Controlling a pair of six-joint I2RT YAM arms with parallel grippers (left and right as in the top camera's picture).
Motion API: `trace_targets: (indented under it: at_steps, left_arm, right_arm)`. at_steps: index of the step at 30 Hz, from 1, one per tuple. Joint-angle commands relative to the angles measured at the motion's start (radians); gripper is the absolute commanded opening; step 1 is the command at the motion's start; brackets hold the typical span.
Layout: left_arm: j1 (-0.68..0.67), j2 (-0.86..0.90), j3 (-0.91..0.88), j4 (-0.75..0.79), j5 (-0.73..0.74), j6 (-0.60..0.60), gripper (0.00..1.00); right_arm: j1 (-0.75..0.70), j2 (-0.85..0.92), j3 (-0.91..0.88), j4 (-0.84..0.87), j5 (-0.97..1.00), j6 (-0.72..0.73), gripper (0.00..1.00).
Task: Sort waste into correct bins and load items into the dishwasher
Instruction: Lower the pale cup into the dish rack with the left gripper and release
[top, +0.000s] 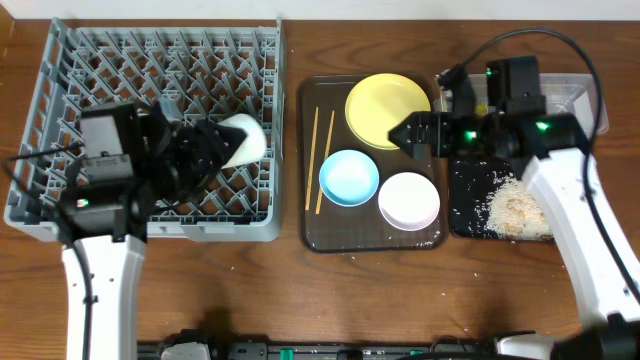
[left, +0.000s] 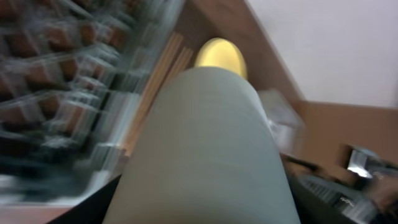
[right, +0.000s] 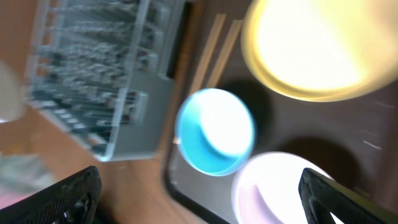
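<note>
The rack's empty near corner by the tray (top: 249, 207) is below and back from my left gripper. I should next pull that gripper back, turn, lower the cup (top: 246, 139) and then let go.
My left gripper (top: 222, 145) is shut on the small white cup (top: 246, 139) and holds it on its side over the grey dish rack (top: 60, 100). The cup fills the left wrist view (left: 205, 149). My right gripper (top: 408, 133) is open and empty above the brown tray, next to the yellow plate (top: 385, 105). Its wrist view (right: 205, 205) shows the blue bowl (right: 214, 130), white bowl (right: 280, 186), plate (right: 317, 46) and chopsticks (right: 214, 50). Rice scraps (top: 515, 210) lie in the black tray (top: 465, 190). The wrapper and napkin are not visible.
The dark brown serving tray (top: 318, 235) holds the plate, both bowls and the chopsticks (top: 322, 155). The clear tub (top: 578, 92) sits at the back right, partly hidden by my right arm. Bare wooden table runs along the front.
</note>
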Motion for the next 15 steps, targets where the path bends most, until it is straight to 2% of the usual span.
trace_targets:
  at_steps: [1,7,15]
  left_arm:
    - [-0.021,-0.001,0.07,-0.087,-0.266,0.13,0.36]
    - [-0.115,0.027,0.07,-0.213,-0.457,0.141,0.36]
    - [-0.264,0.138,0.07,-0.258,-0.553,0.151,0.35]
  right_arm:
    - [0.009,-0.039,0.003,-0.044,0.207,-0.015,0.99]
    - [0.009,-0.043,0.002,-0.076,0.218,-0.015,0.99]
    - [0.009,-0.043,0.002,-0.081,0.217,-0.015,0.99]
